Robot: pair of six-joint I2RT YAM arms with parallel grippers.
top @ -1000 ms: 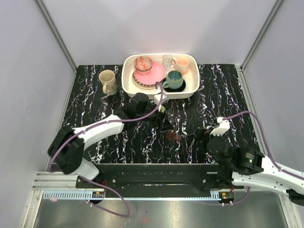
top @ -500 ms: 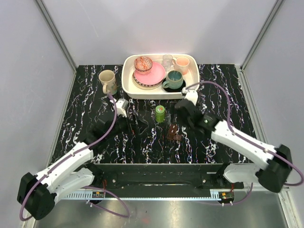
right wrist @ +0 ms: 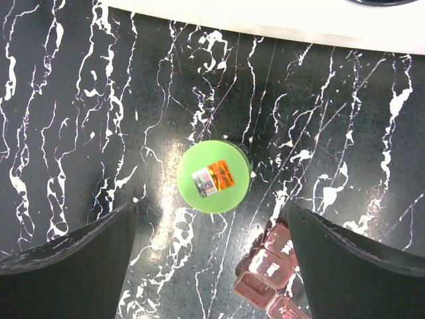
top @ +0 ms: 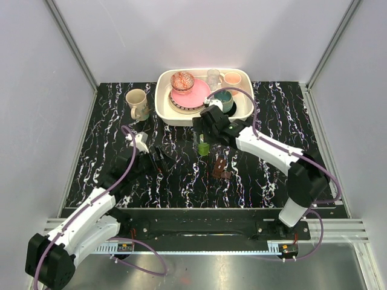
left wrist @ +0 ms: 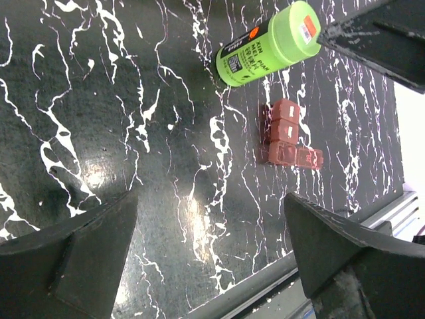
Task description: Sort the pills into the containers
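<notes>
My right gripper lowers next until its open fingers straddle the bottle's green lid (top: 204, 149) (right wrist: 214, 176) and closes on it, since that lid faces up below the gripper.
The containers are small reddish-brown box-like compartments set in an L shape, lying flat on the black marbled table (top: 278, 121). The containers (left wrist: 285, 141) show in the left wrist view, and the containers (right wrist: 271, 271) are also in the right wrist view. A green bottle (top: 204, 147) stands upright just beyond them. My right gripper (top: 205, 135) hangs open above the bottle, whose lid (right wrist: 212, 176) lies ahead of its jaws. My right gripper (right wrist: 212, 266) holds nothing. My left gripper (top: 158, 161) is open and empty, left of the bottle (left wrist: 269, 45). My left gripper (left wrist: 209, 266) looks down on the table. The pills are out of view.
A white tray (top: 162, 112) of crockery stands at the back centre, its rim (right wrist: 265, 20) just beyond the bottle. A beige mug (top: 138, 104) stands to the tray's left. The table's near edge (left wrist: 265, 292) runs in front of my left gripper.
My left arm has drawn back from the bottle to the left side of the table. My right arm has swung in from the near right to above the bottle.
</notes>
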